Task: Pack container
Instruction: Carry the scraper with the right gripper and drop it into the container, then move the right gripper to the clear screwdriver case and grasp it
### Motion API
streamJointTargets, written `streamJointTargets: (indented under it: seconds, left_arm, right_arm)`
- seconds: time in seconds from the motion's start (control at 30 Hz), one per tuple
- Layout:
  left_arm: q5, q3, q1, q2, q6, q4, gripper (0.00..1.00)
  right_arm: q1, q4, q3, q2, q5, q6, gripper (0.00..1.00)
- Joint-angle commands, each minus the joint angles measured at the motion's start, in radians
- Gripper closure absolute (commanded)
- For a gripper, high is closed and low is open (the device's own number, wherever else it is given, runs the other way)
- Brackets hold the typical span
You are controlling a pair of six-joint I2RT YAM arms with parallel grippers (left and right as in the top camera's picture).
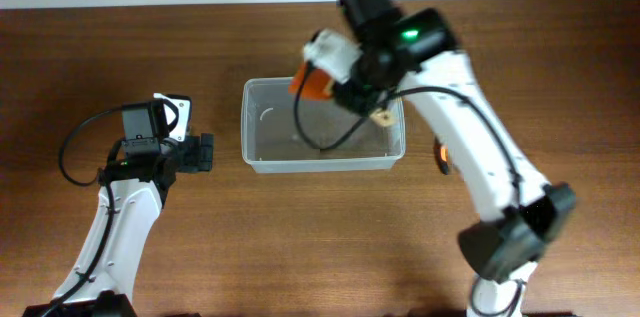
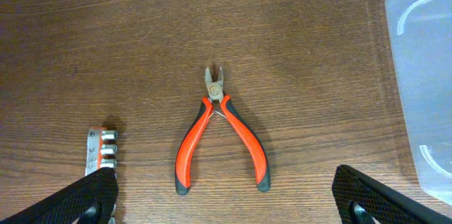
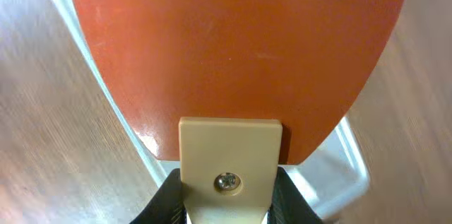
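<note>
My right gripper will next go down toward the container's bare bottom and let go of the scraper's beige handle there, as its orange blade still hangs over the container's far rim.
The clear plastic container (image 1: 320, 164) stands at the table's middle; its corner shows in the left wrist view (image 2: 424, 75) and under the tool in the right wrist view (image 3: 346, 153). My right gripper (image 1: 365, 97) (image 3: 229, 196) is shut on the beige handle of an orange flat-bladed scraper (image 1: 308, 84) (image 3: 233, 47) and holds it tilted over the container's far rim. My left gripper (image 1: 203, 152) (image 2: 226, 206) is open and empty, left of the container, above orange-handled pliers (image 2: 220, 136) lying on the table with their jaws pointing away.
A small metal bar with several bolt heads (image 2: 101, 150) lies left of the pliers, next to my left finger. A small orange object (image 1: 441, 154) lies on the table right of the container, partly hidden by the right arm.
</note>
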Motion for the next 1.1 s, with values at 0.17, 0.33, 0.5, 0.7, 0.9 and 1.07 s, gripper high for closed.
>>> streamJointTargets:
  seconds: [0.17,0.33,0.5,0.7,0.9,1.07]
  left_arm:
    - [-0.007,0.014,0.002,0.006,0.016,0.002,0.01]
    - [-0.007,0.014,0.002,0.006,0.016,0.002,0.01]
    - [-0.007,0.014,0.002,0.006,0.016,0.002,0.01]
    - [-0.007,0.014,0.002,0.006,0.016,0.002,0.01]
    - [-0.007,0.014,0.002,0.006,0.016,0.002,0.01]
    - [-0.007,0.014,0.002,0.006,0.016,0.002,0.01]
  right_arm:
    - [-0.022,0.01,0.011,0.242,0.01,-0.422,0.94]
    - [-0.08,0.11,0.011,0.326,-0.02,-0.493,0.95]
    - [-0.094,0.197,0.012,0.329,-0.054,-0.471,0.02]
    - [-0.085,0.111,0.021,0.233,-0.055,-0.388,0.02]
    - [-0.093,-0.017,0.064,0.05,0.005,0.062,0.02]
    - [-0.216,-0.026,0.064,-0.099,0.038,0.315,0.06]
